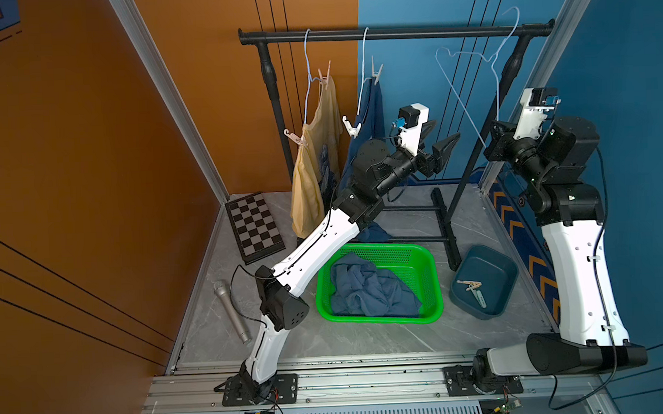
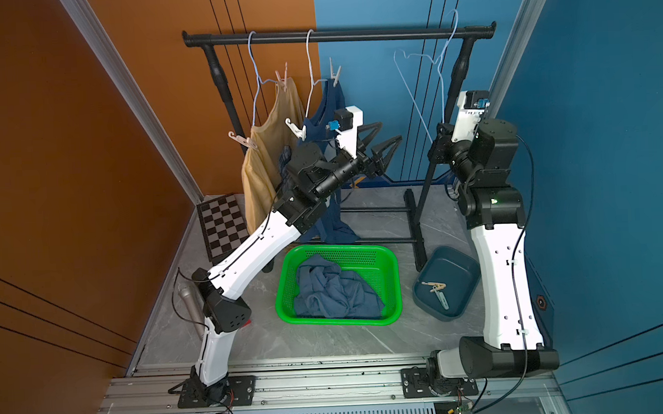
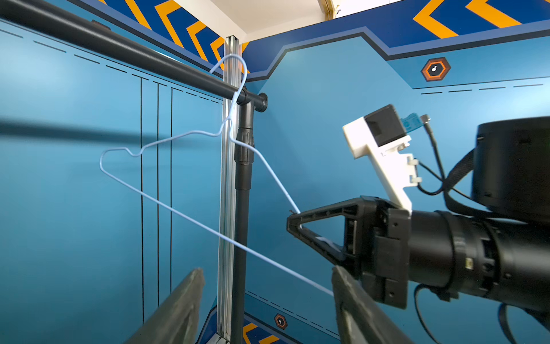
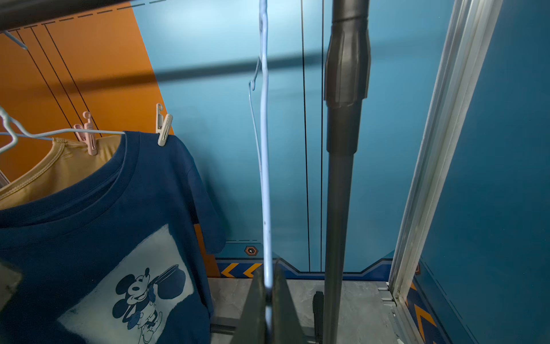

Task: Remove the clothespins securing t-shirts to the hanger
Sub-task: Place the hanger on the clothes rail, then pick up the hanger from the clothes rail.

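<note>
Next, my right gripper lowers the bare hanger's raised hook onto the rack bar, which lies outward beneath the hook, and releases the hanger's lower corner.
A pale yellow t-shirt (image 1: pixel 313 170) and a navy t-shirt (image 1: pixel 371 106) hang on wire hangers from the rack. The yellow one is pinned by two pink clothespins (image 1: pixel 295 137). The navy one carries a pale clothespin (image 1: pixel 377 72) and a white one (image 1: pixel 352 128). A slate blue t-shirt (image 1: pixel 368 291) lies crumpled in the green basket. My right gripper (image 3: pixel 293 222) is shut on the lower corner of the bare hanger (image 1: pixel 462 102). Between that hanger and the navy shirt, my left gripper (image 1: pixel 444 135) hovers open, holding nothing.
The black rack bar (image 1: pixel 391 33) and its legs cross the back. On the floor sit the green basket (image 1: pixel 432 265), a dark blue tub (image 1: pixel 509 269) holding loose clothespins (image 1: pixel 470 285), a chessboard (image 1: pixel 254 226) and a microphone (image 1: pixel 232 312).
</note>
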Robot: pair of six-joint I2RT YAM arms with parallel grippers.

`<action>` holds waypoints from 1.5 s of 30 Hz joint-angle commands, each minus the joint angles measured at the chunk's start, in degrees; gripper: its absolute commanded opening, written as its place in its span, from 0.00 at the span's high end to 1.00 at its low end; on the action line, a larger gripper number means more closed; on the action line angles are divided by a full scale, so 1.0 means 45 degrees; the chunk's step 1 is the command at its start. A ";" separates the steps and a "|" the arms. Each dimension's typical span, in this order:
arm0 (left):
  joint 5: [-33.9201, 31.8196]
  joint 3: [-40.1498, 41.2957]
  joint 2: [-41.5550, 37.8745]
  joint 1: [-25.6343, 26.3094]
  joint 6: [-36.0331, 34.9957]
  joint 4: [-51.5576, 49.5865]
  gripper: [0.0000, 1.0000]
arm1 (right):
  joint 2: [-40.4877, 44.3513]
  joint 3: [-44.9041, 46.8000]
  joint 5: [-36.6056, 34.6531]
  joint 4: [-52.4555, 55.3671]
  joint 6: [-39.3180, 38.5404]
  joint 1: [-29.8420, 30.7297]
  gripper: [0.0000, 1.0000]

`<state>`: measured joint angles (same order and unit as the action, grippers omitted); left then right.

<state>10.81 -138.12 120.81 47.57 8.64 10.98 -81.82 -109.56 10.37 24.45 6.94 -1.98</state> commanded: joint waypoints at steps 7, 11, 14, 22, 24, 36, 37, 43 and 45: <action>0.0049 0.0764 -0.0651 -0.0155 -0.0240 0.0301 0.30 | 0.0072 0.0374 0.1009 0.0088 0.0436 -0.0243 1.00; 0.0064 0.0957 -0.0810 -0.0162 -0.0261 0.0307 0.30 | 0.0426 0.0542 0.0869 0.0192 0.0287 -0.0234 0.72; 0.0100 0.1092 -0.0962 -0.0144 -0.0260 0.0294 0.30 | 0.0708 0.0692 0.0808 0.0327 0.0101 -0.0244 0.54; -0.0090 0.2280 -0.1914 0.0080 -0.0579 0.0349 0.30 | 0.1771 0.1370 0.0203 0.0826 -0.0462 -0.0278 0.27; -0.0170 0.2757 -0.2235 0.0152 -0.0736 0.0399 0.30 | 0.2161 0.1790 -0.0045 0.0914 -0.0570 -0.0315 0.24; -0.0883 0.5597 -0.4546 0.0661 -0.1388 0.0714 0.29 | 0.4386 0.3003 -0.0875 0.1590 -0.1147 -0.0342 0.12; -0.0966 0.5813 -0.4763 0.0708 -0.1459 0.0742 0.29 | 0.4562 0.3037 -0.0896 0.1698 -0.1202 -0.0284 0.11; -0.1456 0.6971 -0.6009 0.0887 -0.1947 0.0897 0.29 | 0.5407 0.3075 -0.1398 0.2640 -0.1838 0.0393 0.09; -0.1625 0.7253 -0.6383 0.0925 -0.2072 0.0921 0.29 | 0.5655 0.3076 -0.1589 0.2961 -0.2021 0.0776 0.08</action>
<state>5.98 -106.96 95.11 51.20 1.28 12.91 -57.98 -96.12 5.52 34.17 0.12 -0.23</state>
